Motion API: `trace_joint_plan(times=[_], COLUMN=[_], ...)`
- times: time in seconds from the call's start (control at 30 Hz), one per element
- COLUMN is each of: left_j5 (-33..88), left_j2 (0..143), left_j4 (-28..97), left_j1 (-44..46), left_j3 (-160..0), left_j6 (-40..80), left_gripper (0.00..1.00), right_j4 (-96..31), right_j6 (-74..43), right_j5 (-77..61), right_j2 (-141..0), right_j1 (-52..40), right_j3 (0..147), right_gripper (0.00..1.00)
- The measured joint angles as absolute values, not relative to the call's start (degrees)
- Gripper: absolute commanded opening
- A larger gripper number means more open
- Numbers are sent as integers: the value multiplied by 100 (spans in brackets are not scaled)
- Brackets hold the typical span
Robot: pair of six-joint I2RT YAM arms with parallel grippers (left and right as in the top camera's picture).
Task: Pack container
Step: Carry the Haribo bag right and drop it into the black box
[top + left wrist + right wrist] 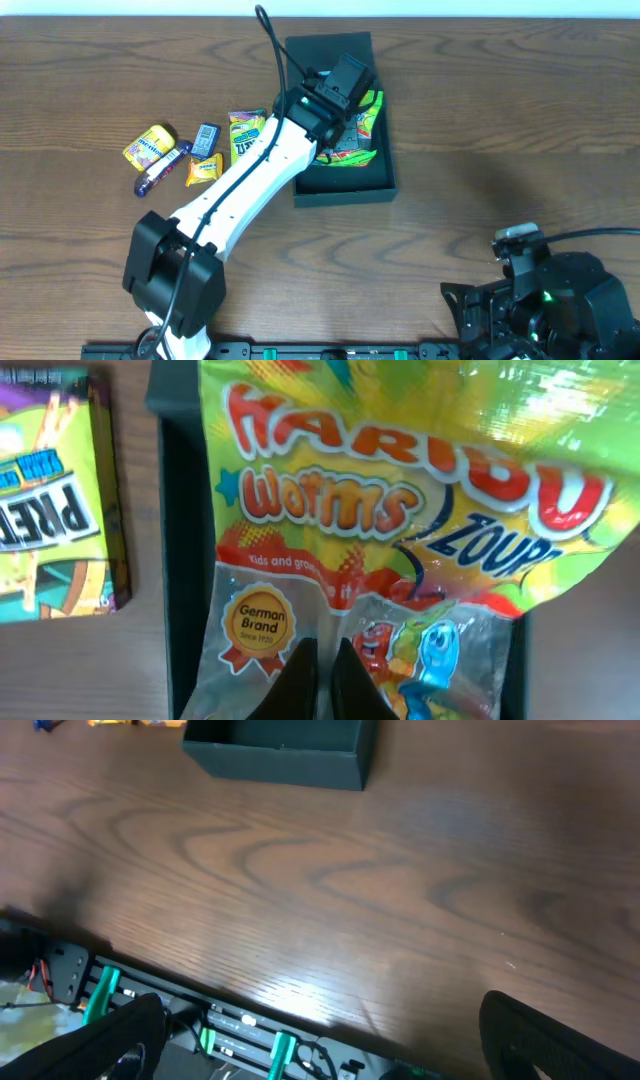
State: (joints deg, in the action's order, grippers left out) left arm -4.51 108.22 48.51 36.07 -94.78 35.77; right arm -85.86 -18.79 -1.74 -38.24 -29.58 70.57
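The gummy bag (366, 128) sticks out over the box's side farthest from the green packet, so the left gripper needs to carry it down, back and toward that packet next.
The container (345, 188), a matte black box, stands open at the back centre of the table. Over it my left gripper (348, 102) is shut on a Haribo gummy bag (366, 128), which lies partly inside the box. In the left wrist view the bag (400, 500) fills the frame. My fingertips (325, 660) pinch its clear lower part between the container's dark walls (185, 560). My right gripper (330, 1050) stands wide open near the table's front edge, holding nothing. The container (280, 755) is far ahead of it.
Left of the box lie a green snack packet (246, 135), a small blue packet (206, 137), a yellow packet (203, 168), a yellow roll (150, 145) and a purple bar (160, 172). The right arm (550, 295) rests at the front right.
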Motion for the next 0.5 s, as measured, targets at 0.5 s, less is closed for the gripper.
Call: trace_joint_plan(times=[0.5], left_j5=[-486], left_j2=[10827], left_j4=[4311], left_j1=[3546], left_j3=[-8530], left_j6=[3922], left_gripper=[6], right_j4=[-8584], right_j6=[-1879], right_j5=[-174], right_j2=[-3824], right_j1=[-2958], right_j3=[7057], right_gripper=[99])
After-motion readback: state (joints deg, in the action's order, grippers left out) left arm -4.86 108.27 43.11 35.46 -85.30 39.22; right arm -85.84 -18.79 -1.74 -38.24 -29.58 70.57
